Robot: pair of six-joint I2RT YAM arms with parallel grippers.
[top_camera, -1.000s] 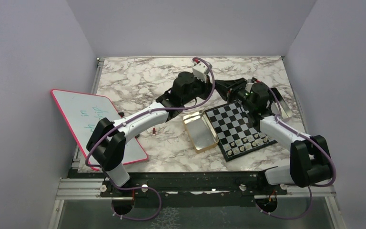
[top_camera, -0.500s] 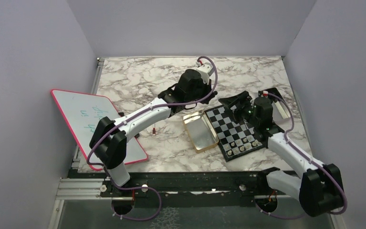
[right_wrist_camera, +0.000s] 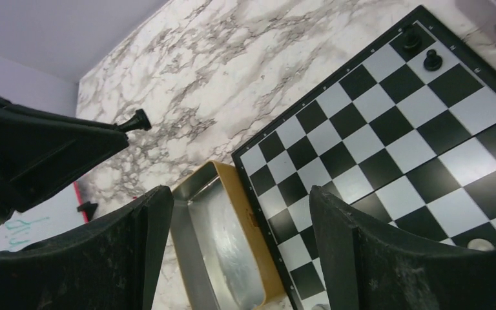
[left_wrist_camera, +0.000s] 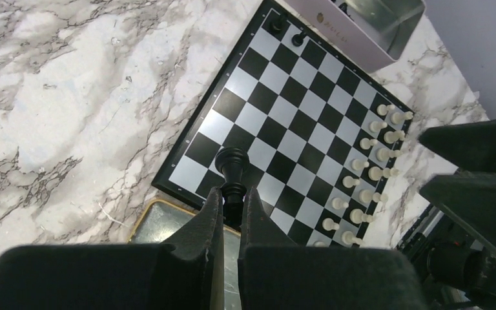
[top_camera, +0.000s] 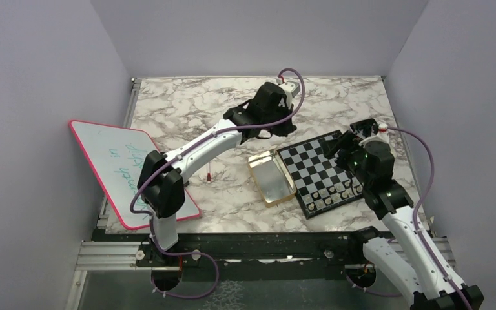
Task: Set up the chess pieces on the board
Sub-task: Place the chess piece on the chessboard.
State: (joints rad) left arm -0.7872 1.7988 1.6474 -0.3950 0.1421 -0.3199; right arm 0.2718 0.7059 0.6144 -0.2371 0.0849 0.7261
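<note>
The left gripper will bring the black chess piece down onto the board near its far corner by the gold tin (top_camera: 285, 154) (left_wrist_camera: 188, 174), since squares there are empty.
The board (top_camera: 311, 169) lies right of centre, and it also shows in the left wrist view (left_wrist_camera: 297, 106) and the right wrist view (right_wrist_camera: 394, 129). Several pale chess pieces (top_camera: 338, 191) (left_wrist_camera: 374, 161) fill its near rows. Two black pieces (left_wrist_camera: 276, 22) (right_wrist_camera: 412, 39) stand at its far corner. My left gripper (left_wrist_camera: 232, 194) (top_camera: 284, 127) is shut on a black chess piece (left_wrist_camera: 232, 169) and holds it above the board's far left edge. The held piece (right_wrist_camera: 135, 123) also shows in the right wrist view. My right gripper (right_wrist_camera: 236, 203) (top_camera: 337, 147) is open and empty above the board's right side.
An open gold tin (top_camera: 271, 177) (right_wrist_camera: 219, 239) lies against the board's left edge. A silver tin (left_wrist_camera: 368, 26) sits beyond the board's far right corner. A pink-rimmed whiteboard (top_camera: 126, 171) overhangs the table's left edge. A small red object (top_camera: 209, 175) lies between whiteboard and gold tin.
My right arm has drawn back from the board's far corner toward the near right. My left gripper has shifted right and farther back, still holding the black piece.
</note>
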